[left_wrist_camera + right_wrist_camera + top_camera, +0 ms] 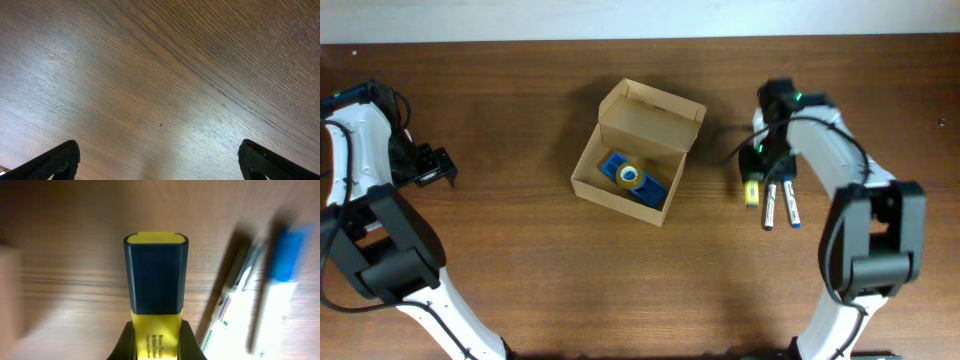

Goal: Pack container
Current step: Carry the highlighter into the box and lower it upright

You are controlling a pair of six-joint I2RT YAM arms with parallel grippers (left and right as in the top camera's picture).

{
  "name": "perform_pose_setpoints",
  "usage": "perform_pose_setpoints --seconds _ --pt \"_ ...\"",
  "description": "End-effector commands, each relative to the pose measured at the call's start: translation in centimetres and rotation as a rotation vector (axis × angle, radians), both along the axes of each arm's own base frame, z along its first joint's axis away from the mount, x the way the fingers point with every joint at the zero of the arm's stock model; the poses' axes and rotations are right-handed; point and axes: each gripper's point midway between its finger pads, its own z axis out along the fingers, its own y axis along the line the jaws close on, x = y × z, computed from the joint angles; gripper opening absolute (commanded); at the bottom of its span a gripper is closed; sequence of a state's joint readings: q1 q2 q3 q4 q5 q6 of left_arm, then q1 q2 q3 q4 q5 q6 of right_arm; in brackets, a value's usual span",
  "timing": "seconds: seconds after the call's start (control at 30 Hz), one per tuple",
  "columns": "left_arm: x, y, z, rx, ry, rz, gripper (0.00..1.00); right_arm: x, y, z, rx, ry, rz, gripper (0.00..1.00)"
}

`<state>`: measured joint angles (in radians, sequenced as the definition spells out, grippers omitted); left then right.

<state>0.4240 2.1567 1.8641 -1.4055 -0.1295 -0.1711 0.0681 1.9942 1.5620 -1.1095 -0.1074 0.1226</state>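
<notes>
The open container point(640, 150) lies left of my right gripper in the overhead view, its lid standing up. The gripper lifts toward it next, then lowers inside to release.
The tan cardboard container point(640, 150) sits open at the table's middle with its flap lid up; a blue item and a roll of yellow tape point(632, 178) lie inside. My right gripper point(754, 178) is shut on a yellow highlighter with a dark cap point(156, 280), right of the container and just above the table. Two white markers lie beside it, one with a dark cap point(770, 206) and one with a blue cap point(791, 205); both also show in the right wrist view, dark-capped point(235, 292) and blue-capped point(280, 280). My left gripper point(438, 168) is open and empty at the far left.
The left wrist view shows only bare wood between my left fingers point(160, 160). The brown table runs to a pale wall at the back edge point(520, 20).
</notes>
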Motion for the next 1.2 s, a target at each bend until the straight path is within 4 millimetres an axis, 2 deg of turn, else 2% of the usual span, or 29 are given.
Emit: perform_pose_setpoints --seconds 0.0,0.07,0.13,0.2,0.3,0.4,0.53,0.63,0.73,0.9,1.17 --pt "-0.1 -0.1 -0.1 -0.010 0.002 -0.012 1.00 3.2 1.5 9.8 0.037 -0.265 0.141 0.04" --pt "-0.1 0.0 -0.1 -0.010 0.002 -0.012 1.00 3.8 2.6 13.2 0.030 -0.340 0.232 0.04" --pt "-0.1 -0.1 -0.1 -0.010 0.002 -0.012 1.00 3.9 4.0 15.4 0.025 -0.391 0.322 0.04" --pt "-0.1 0.0 -0.1 -0.010 0.002 -0.012 1.00 3.5 6.2 16.9 0.019 -0.424 0.445 0.04" --pt "-0.1 0.0 -0.1 -0.010 0.002 -0.012 1.00 2.1 9.2 17.4 -0.015 -0.427 0.633 0.04" --pt "-0.1 -0.1 -0.1 -0.010 0.002 -0.012 1.00 0.0 12.0 16.6 -0.083 -0.392 0.850 0.04" --pt "-0.1 -0.1 -0.1 -0.010 0.002 -0.012 1.00 -1.4 15.5 15.6 -0.170 -0.377 1.062 0.04" --pt "-0.1 -0.1 -0.1 -0.010 0.002 -0.012 1.00 -1.4 17.9 14.7 -0.215 -0.395 1.180 0.04" --pt "-0.1 0.0 -0.1 -0.010 0.002 -0.012 1.00 -0.4 20.1 13.4 -0.221 -0.426 1.223 0.04" --pt "-0.1 0.0 -0.1 -0.010 0.002 -0.012 1.00 1.0 21.3 10.5 -0.215 -0.407 1.227 0.04" --pt "-0.1 -0.1 -0.1 -0.010 0.002 -0.012 1.00 0.2 23.0 5.2 -0.097 -0.287 1.256 0.04"
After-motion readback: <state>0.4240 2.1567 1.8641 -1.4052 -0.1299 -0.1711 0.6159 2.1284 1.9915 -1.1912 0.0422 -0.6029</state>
